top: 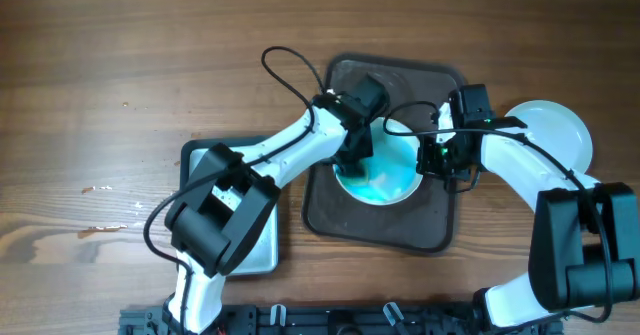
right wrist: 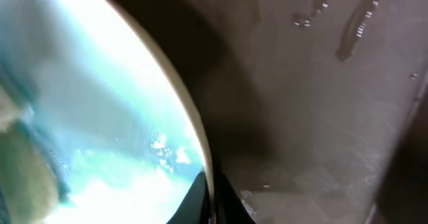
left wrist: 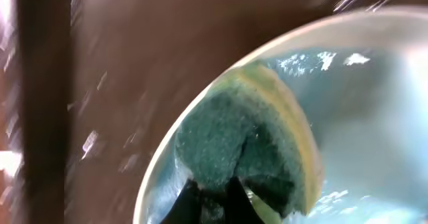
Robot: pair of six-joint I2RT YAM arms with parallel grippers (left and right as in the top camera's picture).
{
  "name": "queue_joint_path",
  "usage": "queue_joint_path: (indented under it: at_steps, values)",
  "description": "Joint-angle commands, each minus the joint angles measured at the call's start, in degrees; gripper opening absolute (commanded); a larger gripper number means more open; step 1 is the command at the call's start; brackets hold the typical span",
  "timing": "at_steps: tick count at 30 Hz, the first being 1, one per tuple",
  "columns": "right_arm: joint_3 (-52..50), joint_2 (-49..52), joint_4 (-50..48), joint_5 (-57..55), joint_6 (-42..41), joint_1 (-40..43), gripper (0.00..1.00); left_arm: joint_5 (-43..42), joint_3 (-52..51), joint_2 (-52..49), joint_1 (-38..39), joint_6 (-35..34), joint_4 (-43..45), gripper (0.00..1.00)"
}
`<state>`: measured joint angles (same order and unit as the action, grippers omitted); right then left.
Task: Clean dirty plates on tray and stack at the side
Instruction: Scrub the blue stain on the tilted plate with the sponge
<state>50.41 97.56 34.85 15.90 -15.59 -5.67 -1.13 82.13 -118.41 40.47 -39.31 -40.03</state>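
Note:
I will lift my left gripper off the plate and move to the silver tray (top: 264, 242), to its left in the overhead view, then lower and release the sponge.
A white plate (top: 392, 180) smeared with teal liquid lies on the dark brown tray (top: 330, 215). My left gripper (top: 352, 160) is shut on a green and yellow sponge (left wrist: 244, 144) and presses it on the plate's (left wrist: 374, 103) left part. My right gripper (top: 432, 157) is shut on the plate's right rim (right wrist: 200, 150); one finger is inside the rim and one outside. A clean white plate (top: 552, 130) lies on the table at the right, partly under my right arm.
A silver tray (top: 262, 245) sits on the wooden table at the left, under my left arm. The brown tray's wet surface (right wrist: 314, 117) fills the right part of the right wrist view. Cables loop by the brown tray's left edge and over its right edge.

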Motion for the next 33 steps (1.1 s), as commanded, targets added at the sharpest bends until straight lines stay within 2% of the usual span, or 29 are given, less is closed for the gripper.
queue_joint_path:
  at_steps: [1,7,14,17,21,27,31,33]
  values:
    - [-0.37,1.55,0.57,-5.62,-0.96,0.63,0.04,-8.37,-1.49,-3.17,-0.42,2.86,7.72,0.04]
    - [-0.37,1.55,0.76,-5.62,-0.94,0.63,0.04,-25.18,-1.49,-5.33,3.28,2.8,16.68,0.04]
    - [-0.37,1.55,0.81,-5.6,-0.96,0.63,0.04,-30.1,-1.49,-5.73,6.69,2.84,17.14,0.04]
    - [-0.37,1.55,0.83,-5.6,-0.98,0.63,0.04,-29.62,-1.49,-5.73,7.04,2.89,16.52,0.04]
    - [-0.37,1.55,1.18,-5.6,-0.96,0.63,0.04,-21.09,-1.49,-5.73,5.9,2.67,11.85,0.04]
    - [-0.37,1.55,1.31,-5.6,-0.96,0.63,0.04,4.26,-1.46,-4.83,2.93,-0.66,-1.73,0.04]
    - [-0.37,1.55,1.27,-5.6,-0.96,0.63,0.04,18.03,-1.46,-3.39,1.99,-0.63,-5.7,0.04]
    - [-0.37,1.55,1.29,-5.6,-0.96,0.63,0.04,22.34,-1.42,-2.86,1.9,-0.61,-6.69,0.04]
